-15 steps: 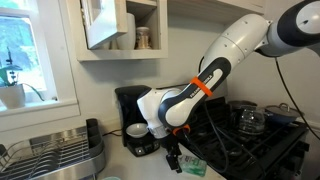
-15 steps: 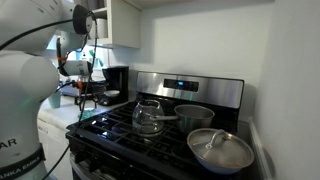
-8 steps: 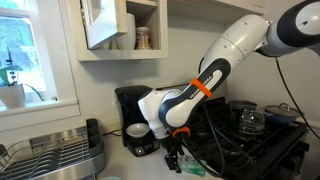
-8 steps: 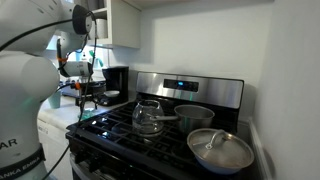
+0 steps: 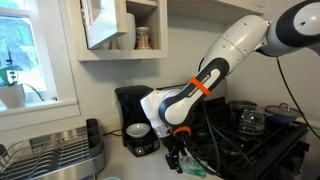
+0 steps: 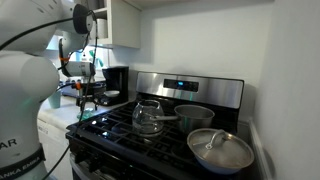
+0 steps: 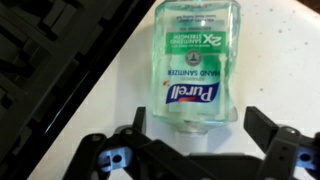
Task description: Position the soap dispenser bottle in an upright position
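Observation:
My gripper travels along the bottle next, from its pump end to the wider body by the Purell logo [image 7: 193,92].
The soap dispenser bottle [image 7: 194,60] is a pale-green translucent Purell bottle lying flat on the white counter, its pump end pointing toward the gripper. In the wrist view my gripper [image 7: 198,125] is open, with one finger on each side of the bottle's neck and not touching it. In an exterior view the gripper [image 5: 176,159] hangs low over the counter beside the stove, with the greenish bottle [image 5: 192,168] just under it. In the exterior view from the stove side the gripper [image 6: 87,95] is small and far; the bottle is discernible there.
A black coffee maker [image 5: 133,120] stands behind the gripper against the wall. The black stove [image 7: 50,70] edge lies right beside the bottle; it carries a glass pot [image 6: 149,116] and pans. A dish rack [image 5: 55,155] sits toward the window.
The gripper has shifted slightly lower and toward the stove over the bottle; the bottle has not moved.

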Motion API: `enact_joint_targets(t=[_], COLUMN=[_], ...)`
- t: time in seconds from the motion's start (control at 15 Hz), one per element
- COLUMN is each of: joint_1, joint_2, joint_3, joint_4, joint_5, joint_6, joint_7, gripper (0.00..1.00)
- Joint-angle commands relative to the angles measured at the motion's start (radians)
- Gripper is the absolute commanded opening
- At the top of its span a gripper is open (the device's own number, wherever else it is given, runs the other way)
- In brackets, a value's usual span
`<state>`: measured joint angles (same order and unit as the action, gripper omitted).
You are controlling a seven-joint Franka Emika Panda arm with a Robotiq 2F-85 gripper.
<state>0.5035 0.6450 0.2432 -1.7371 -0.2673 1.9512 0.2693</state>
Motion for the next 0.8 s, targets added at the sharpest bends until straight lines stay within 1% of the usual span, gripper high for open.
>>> enact_joint_targets(t=[0.0,0.33,0.73], joint_1=[-0.019,-0.042,-0.064], joint_2=[-0.023,-0.018,0.002], joint_3=[-0.006,-0.003,-0.004], joint_4=[-0.041,-0.045,-0.011], joint_5=[0.054,0.082,0.129], joint_6=[-0.006,0.002,-0.036], joint_7=[-0.005,-0.037,-0.076], gripper=[1.00,1.00,1.00])
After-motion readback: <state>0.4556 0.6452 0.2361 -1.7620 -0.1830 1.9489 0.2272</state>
